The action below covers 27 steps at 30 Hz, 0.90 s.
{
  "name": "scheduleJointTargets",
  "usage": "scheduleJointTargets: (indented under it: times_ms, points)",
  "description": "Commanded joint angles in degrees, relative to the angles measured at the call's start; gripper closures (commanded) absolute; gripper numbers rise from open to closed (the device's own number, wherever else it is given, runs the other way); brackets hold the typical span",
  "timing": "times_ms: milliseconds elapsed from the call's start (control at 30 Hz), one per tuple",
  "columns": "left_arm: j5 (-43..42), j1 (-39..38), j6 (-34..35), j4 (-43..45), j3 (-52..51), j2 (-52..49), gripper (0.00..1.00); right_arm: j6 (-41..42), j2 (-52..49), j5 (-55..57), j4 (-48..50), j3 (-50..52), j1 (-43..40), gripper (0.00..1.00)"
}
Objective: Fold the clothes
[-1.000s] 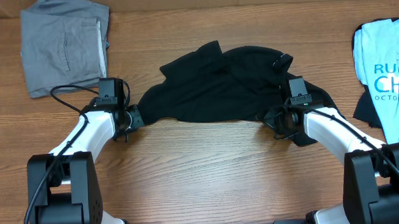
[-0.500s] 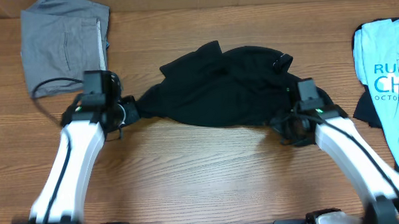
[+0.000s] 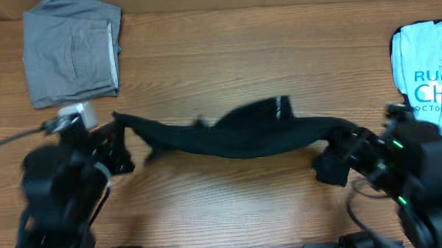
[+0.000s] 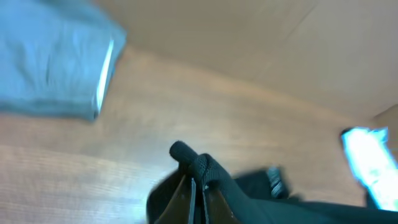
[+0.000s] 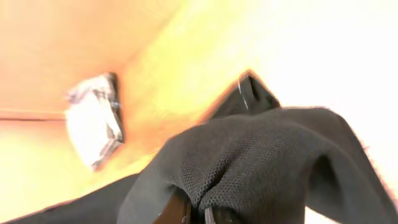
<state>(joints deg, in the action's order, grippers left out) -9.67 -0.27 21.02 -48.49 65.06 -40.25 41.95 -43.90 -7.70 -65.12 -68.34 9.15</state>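
Note:
The right gripper swings up and outward next and releases the bunched garment's end, since clear wooden table with room for the garment lies outward of the gripper.
A black mesh garment hangs stretched in a long band between my two grippers, above the wooden table. My left gripper is shut on its left end, seen pinched in the left wrist view. My right gripper is shut on its right end, with the fabric bunched over the fingers in the right wrist view. Both arms are raised and blurred.
A folded grey garment lies at the back left, also in the left wrist view. A light blue printed T-shirt over a dark cloth lies at the right edge.
Both grippers have lifted and moved apart and toward the front, pulling the black garment from a spread heap on the table into a taut band in the air.

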Motion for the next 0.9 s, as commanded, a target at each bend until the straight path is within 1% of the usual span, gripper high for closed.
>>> scheduleJointTargets:
  times_ms: [0, 133, 233, 367, 500, 600, 700, 800, 867]
  points:
    - [-0.22, 0.26, 0.83, -2.25, 9.4, 3.28, 0.96, -1.01, 1.27, 0.11, -2.05, -10.45, 0.15, 0.96]
    - [0.59, 0.26, 0.15, -7.04, 20.96, 3.21, 0.96, -1.7, 0.68, 0.13, -4.76, -20.35, 0.15, 0.96]
    - [4.11, 0.26, -0.28, -8.07, 25.35, 3.21, 0.96, -1.66, 0.33, 0.15, -3.52, -22.95, 0.15, 0.96]
    - [6.73, 0.26, -0.5, -8.59, 25.31, 2.47, 0.96, -1.64, -1.51, 1.7, -2.71, -22.75, 0.15, 0.96]
    - [6.75, 0.26, -0.94, -9.14, 23.28, -1.53, 0.96, -1.68, -7.78, 3.23, -2.67, -22.75, 0.15, 0.96]
    - [6.97, 0.26, -1.79, -7.63, 21.27, -7.1, 0.96, -1.7, -14.03, 3.5, -1.49, -22.75, 0.15, 0.96]
    - [7.32, 0.26, -2.62, -3.52, 20.44, -15.8, 0.96, -3.06, -22.23, 3.58, 2.45, -22.75, 0.15, 0.96]
    - [6.56, 0.26, -3.43, 2.6, 21.59, -28.79, 0.96, -7.02, -32.3, 1.77, 10.32, -22.91, 0.15, 0.96]
    - [5.14, 0.26, -4.0, 3.5, 24.41, -34.95, 0.96, -8.48, -36.63, -0.61, 12.68, -24.0, 0.09, 0.96]
